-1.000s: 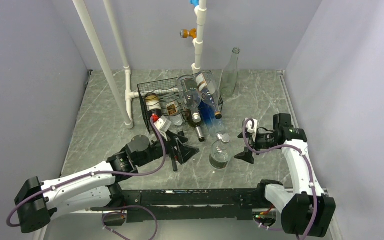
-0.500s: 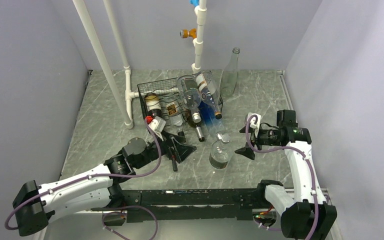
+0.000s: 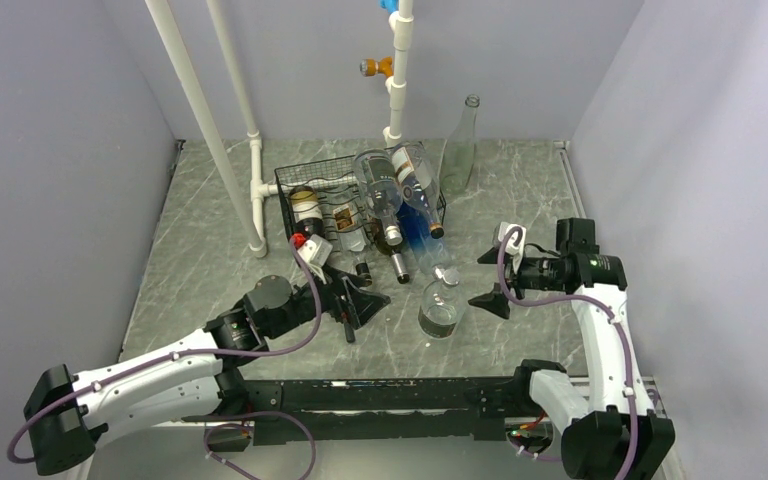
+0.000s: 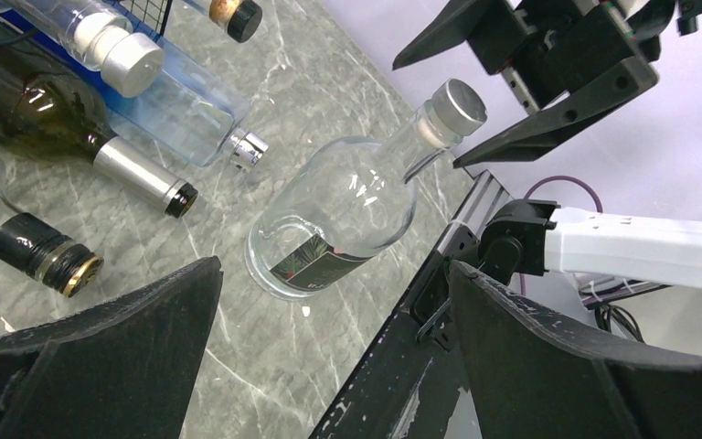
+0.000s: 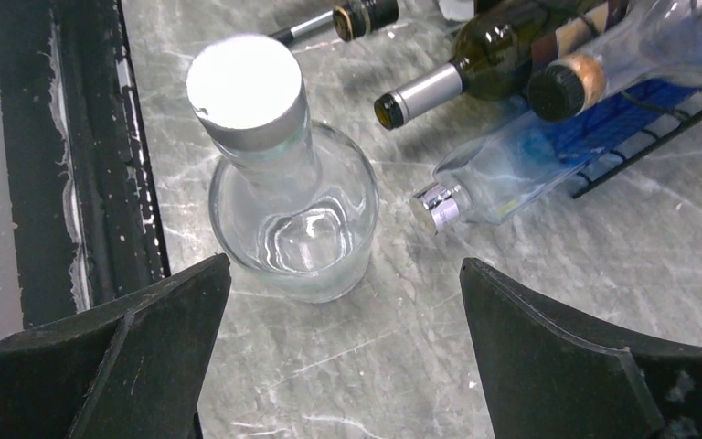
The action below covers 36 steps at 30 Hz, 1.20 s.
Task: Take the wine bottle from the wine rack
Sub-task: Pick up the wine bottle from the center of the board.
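The bottle's neck is slimmer than its body. My right gripper will next slide to the left in the top view around the round bottle's capped neck [image 3: 450,278].
The black wire wine rack [image 3: 300,185] stands at the table's middle back with several bottles lying in and on it, necks toward me. A dark wine bottle [image 3: 392,245] and a clear blue-tinted bottle [image 3: 422,215] stick out of its front. A round clear bottle with a silver cap [image 3: 439,305] stands upright on the table in front of the rack. My left gripper [image 3: 365,305] is open and empty, left of the round bottle [image 4: 338,219]. My right gripper [image 3: 488,280] is open and empty, right of that bottle [image 5: 292,210]. Neither gripper touches a bottle.
A tall clear bottle [image 3: 460,145] stands beside the rack, to its right. White pipes [image 3: 200,120] rise left of the rack, another pipe [image 3: 398,70] behind it. The black base rail [image 3: 390,395] runs along the near edge. Bottle necks [image 5: 430,91] lie on the table.
My right gripper has risen a little. My left arm has pulled back slightly toward the near left. The bottles have not moved.
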Tool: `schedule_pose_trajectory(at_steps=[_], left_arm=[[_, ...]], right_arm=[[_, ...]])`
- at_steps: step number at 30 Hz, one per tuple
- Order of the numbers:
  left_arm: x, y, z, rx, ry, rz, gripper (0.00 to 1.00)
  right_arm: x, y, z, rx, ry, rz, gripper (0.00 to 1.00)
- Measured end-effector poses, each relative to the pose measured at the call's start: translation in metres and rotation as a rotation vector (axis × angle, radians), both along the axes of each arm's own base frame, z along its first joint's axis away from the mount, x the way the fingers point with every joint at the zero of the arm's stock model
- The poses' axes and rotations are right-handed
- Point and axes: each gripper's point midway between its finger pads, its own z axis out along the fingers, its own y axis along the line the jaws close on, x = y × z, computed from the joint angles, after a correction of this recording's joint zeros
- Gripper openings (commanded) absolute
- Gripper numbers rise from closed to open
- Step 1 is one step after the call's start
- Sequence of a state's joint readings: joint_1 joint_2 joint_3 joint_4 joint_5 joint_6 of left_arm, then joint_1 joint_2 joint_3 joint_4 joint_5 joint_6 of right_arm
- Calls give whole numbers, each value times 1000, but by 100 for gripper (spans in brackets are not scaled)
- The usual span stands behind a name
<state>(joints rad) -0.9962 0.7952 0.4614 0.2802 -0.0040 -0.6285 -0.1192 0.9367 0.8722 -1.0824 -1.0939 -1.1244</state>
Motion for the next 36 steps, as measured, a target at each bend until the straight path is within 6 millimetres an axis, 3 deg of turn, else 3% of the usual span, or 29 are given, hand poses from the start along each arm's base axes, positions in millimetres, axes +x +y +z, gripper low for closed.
schedule_pose_trajectory(at_steps=[6,16,24,31,36], left_arm=[[0,1,3,21,4,0,99],[1,1,7,38,5,5,100],[3,6,4,52,12,28,99],[3,7,3,55,14,32,99],[4,7,3,55,13,39,100]], right_arm=[[2,8,17,34,-39,44,100],[-17,48,14,32,-26,262,99],[-24,64,5,32,16,350,94],[-23,71,1,35,27,385,78],[-21,72,0,36,22,390,54]])
